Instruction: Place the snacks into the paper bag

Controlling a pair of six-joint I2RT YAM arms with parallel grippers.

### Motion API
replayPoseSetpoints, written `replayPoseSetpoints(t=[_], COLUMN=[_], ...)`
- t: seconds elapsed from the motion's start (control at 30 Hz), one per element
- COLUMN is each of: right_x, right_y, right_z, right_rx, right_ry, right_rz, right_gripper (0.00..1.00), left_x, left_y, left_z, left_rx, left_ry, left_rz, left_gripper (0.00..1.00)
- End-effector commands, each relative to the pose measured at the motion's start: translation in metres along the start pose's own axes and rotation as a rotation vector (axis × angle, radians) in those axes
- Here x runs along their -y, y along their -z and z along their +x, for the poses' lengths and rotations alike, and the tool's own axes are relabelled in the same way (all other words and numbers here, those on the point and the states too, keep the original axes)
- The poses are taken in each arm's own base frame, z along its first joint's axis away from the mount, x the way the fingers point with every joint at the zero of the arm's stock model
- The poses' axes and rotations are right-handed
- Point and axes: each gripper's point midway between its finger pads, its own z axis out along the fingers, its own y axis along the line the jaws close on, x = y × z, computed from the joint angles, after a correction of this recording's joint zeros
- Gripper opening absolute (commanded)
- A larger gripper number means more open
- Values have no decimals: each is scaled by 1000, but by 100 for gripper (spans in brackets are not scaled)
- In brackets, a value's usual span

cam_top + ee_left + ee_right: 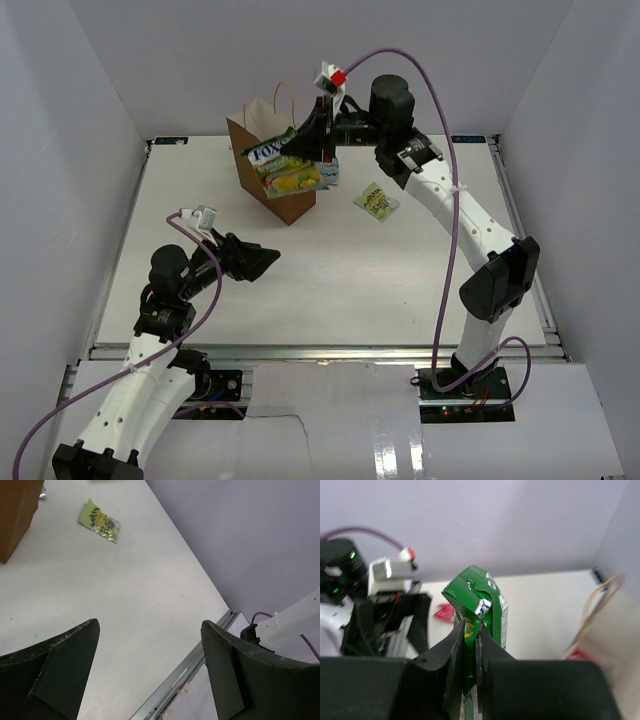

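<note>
Next, my right gripper will swing outward over the paper bag's opening and release the packet, since that opening lies to the gripper's left in the top view.
The brown paper bag (290, 200) stands upright at the back of the table, handles up. My right gripper (318, 150) is shut on a green and yellow snack packet (288, 168) and holds it in the air at the bag's mouth. In the right wrist view the packet (482, 597) sticks up from between the closed fingers (492, 650), with the bag (615, 630) at the right. A second yellow-green packet (376, 201) lies flat on the table right of the bag; it also shows in the left wrist view (99, 521). My left gripper (262, 260) is open and empty, high over the table's left half.
A small red-pink packet (445, 612) lies on the table beyond the held packet in the right wrist view. Something red (577, 655) shows inside the bag's mouth. White walls enclose the table on three sides. A metal rail (175, 680) runs along the table edge.
</note>
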Motion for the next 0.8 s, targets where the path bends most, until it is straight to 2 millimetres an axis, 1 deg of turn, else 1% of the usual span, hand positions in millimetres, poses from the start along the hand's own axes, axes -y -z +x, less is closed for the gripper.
replayPoseSetpoints(t=[0.0,0.03,0.07,0.1,0.13,0.23,0.27,0.3,0.4,0.43,0.5,0.57,0.63,0.67,0.7,0.77], right_x=[29,32,40,53,58,76,84,91,109,115,116,120,126,129,135,138], right_y=[5,10,12,10,16,23,23,26,27,24,18,7,2,-4,-7,-12], right_z=[-62,-98,-110,-114,-136,-158,-158,-164,-162,-156,-154,-143,-138,-130,-124,-119], right_rx=[118,180,204,222,271,352,362,390,416,412,417,408,397,389,382,377], right_ry=[202,269,289,310,349,403,407,415,422,420,440,430,468,467,470,470], right_rz=[98,154,189,224,285,396,422,472,537,548,552,550,568,570,581,593], right_gripper=[8,8,8,8,8,8,8,8,8,8,8,8,8,8,8,8], left_x=[-12,-12,-15,-17,-17,-19,-19,-20,-20,-21,-23,-24,-24,-25,-25,-25], left_y=[4,4,5,5,5,7,8,8,9,9,8,7,6,6,6,7], left_z=[-5,-5,-4,-4,-4,-4,-4,-5,-5,-5,-5,-5,-5,-4,-4,-3], left_rx=[18,23,22,24,26,34,36,40,43,44,43,42,40,38,37,36], left_ry=[-10,-9,-3,0,4,9,10,11,9,11,13,15,16,17,19,19], left_rz=[-92,-97,-109,-117,-122,-133,-138,-141,-147,-150,-156,-159,-158,-161,-164,-165], left_gripper=[93,93,93,93,93,93,93,93,93,93,93,93,93,93,93,93])
